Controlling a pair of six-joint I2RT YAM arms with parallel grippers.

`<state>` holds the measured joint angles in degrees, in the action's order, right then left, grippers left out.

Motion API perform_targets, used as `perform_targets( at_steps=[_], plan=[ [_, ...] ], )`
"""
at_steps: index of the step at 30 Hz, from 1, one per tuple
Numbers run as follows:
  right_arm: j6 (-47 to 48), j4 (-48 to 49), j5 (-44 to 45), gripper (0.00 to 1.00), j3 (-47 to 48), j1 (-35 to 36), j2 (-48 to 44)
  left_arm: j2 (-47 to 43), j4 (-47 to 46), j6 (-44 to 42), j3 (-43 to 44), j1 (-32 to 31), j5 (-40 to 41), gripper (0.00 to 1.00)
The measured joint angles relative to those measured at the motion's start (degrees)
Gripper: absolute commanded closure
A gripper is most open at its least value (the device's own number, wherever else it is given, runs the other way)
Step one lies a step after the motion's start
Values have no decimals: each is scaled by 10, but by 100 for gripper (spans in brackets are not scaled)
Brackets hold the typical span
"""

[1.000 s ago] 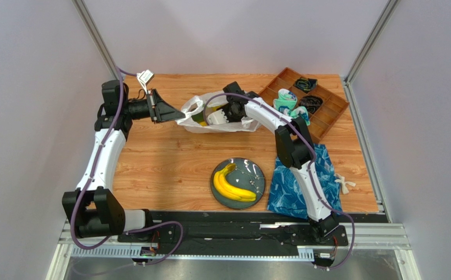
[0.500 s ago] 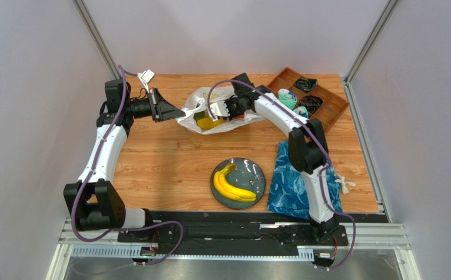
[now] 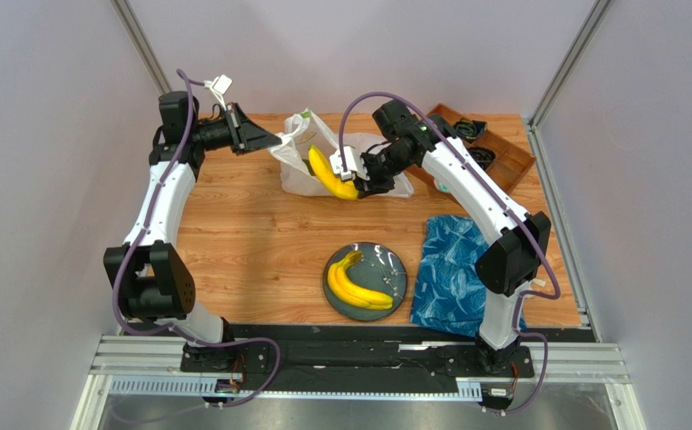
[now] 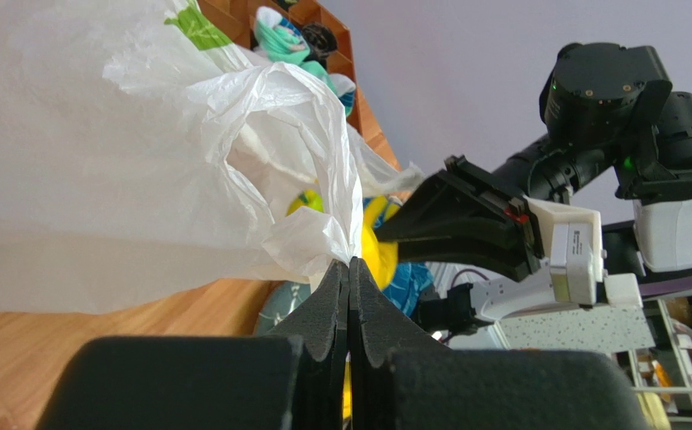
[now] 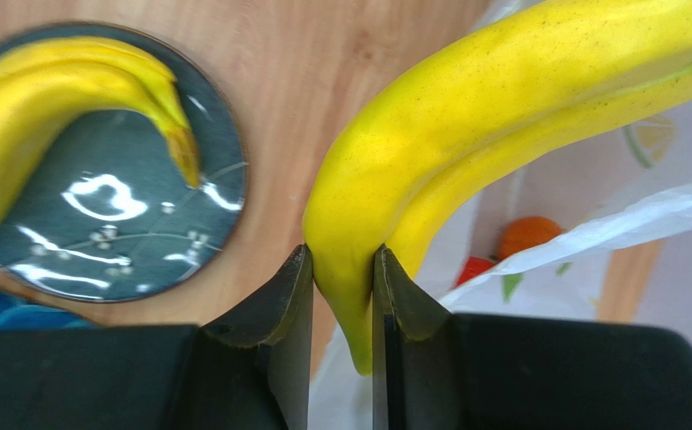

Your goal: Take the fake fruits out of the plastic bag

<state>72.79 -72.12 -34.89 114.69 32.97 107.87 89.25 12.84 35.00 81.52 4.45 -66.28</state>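
Observation:
My right gripper moves back from the bag (image 3: pixel 300 166) and down over the dark plate (image 3: pixel 394 269) next, beside the lying banana bunch, since the plate's far part is bare.
The white plastic bag (image 3: pixel 300 166) lies at the back middle of the table, its left edge lifted. My left gripper (image 3: pixel 276 141) is shut on that edge of the plastic bag (image 4: pixel 143 161). My right gripper (image 3: pixel 356 190) is shut on the lower end of a yellow banana bunch (image 3: pixel 327 173), held up out of the bag's mouth. In the right wrist view the banana bunch (image 5: pixel 466 125) sits pinched between the two fingers (image 5: pixel 277 305). An orange ball (image 5: pixel 524 235) and a red fruit (image 5: pixel 473 269) show inside the bag below it. Another banana bunch (image 3: pixel 356 285) lies on the dark plate (image 3: pixel 394 269).
A blue patterned cloth (image 3: pixel 452 269) lies at the front right. A brown compartment tray (image 3: pixel 502 148) with dark cables stands at the back right, partly behind my right arm. Grey walls close in left, right and back.
My right gripper closed on the banana bunch inside the bag and lifted it up out of the mouth. My left gripper moved toward the back with the bag's edge.

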Motion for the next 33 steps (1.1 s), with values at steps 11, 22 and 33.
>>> perform_targets(
  at_steps=[11,22,33],
  plan=[
    [-36,-43,-31,89,-281,0,-247,23,10,-3,29,-6,8,100],
    [-45,-58,-27,88,-408,3,-139,-24,20,-13,7,-6,11,100],
    [6,-52,-54,83,-378,3,-35,-71,67,-63,-19,-6,26,100]
  ],
)
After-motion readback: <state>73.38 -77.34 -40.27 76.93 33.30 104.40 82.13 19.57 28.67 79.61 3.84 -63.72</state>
